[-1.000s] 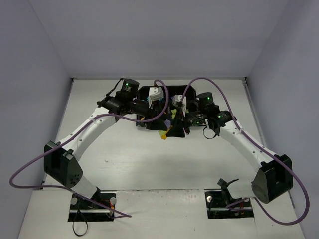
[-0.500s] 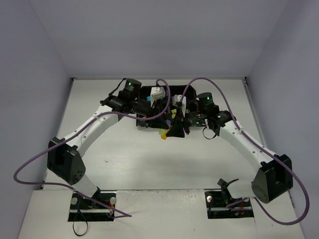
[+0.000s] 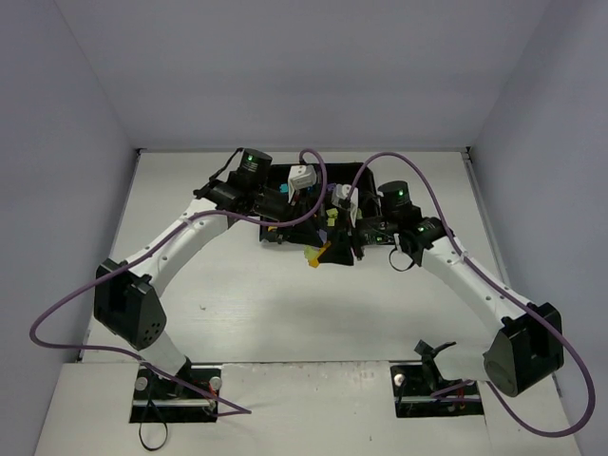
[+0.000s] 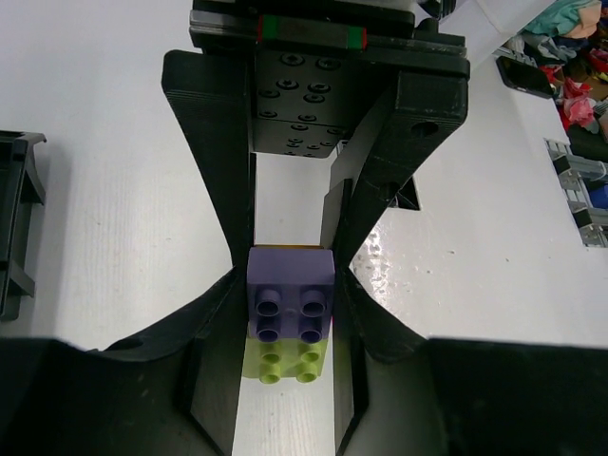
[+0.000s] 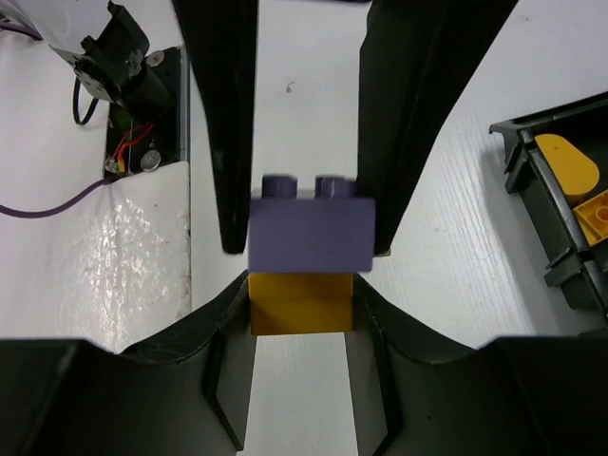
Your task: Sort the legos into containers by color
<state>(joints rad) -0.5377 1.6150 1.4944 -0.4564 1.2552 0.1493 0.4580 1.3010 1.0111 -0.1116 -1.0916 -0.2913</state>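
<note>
I will next pull the purple lego point(image 4: 290, 290) outward with my left gripper over the tray's far section, to the right in the top view. Then I will let it go, since another purple lego already lies in that section.
A small stack of legos hangs between both grippers above the table by the black tray point(image 3: 285, 220). In the left wrist view my left gripper point(image 4: 290, 285) is shut on the purple lego point(image 4: 290, 290), with a lime green lego point(image 4: 283, 359) behind it. In the right wrist view my right gripper point(image 5: 302, 294) is shut on an orange lego point(image 5: 299, 304) joined to that purple lego point(image 5: 312, 236). From above, the left gripper point(image 3: 321, 220) and right gripper point(image 3: 340, 226) meet tip to tip. Orange legos point(image 5: 570, 166) lie in one of the containers point(image 5: 556, 256).
A corner of the tray point(image 4: 14, 228) shows at the left of the left wrist view. Purple cables point(image 3: 313, 166) loop over both wrists. The right arm's base plate and wiring point(image 5: 128, 81) sit at the near table edge. Walls close in the table on three sides.
The left gripper's fingers have closed onto the purple lego. The left arm has pushed slightly towards the right arm, and the right arm has shifted a little to the right.
</note>
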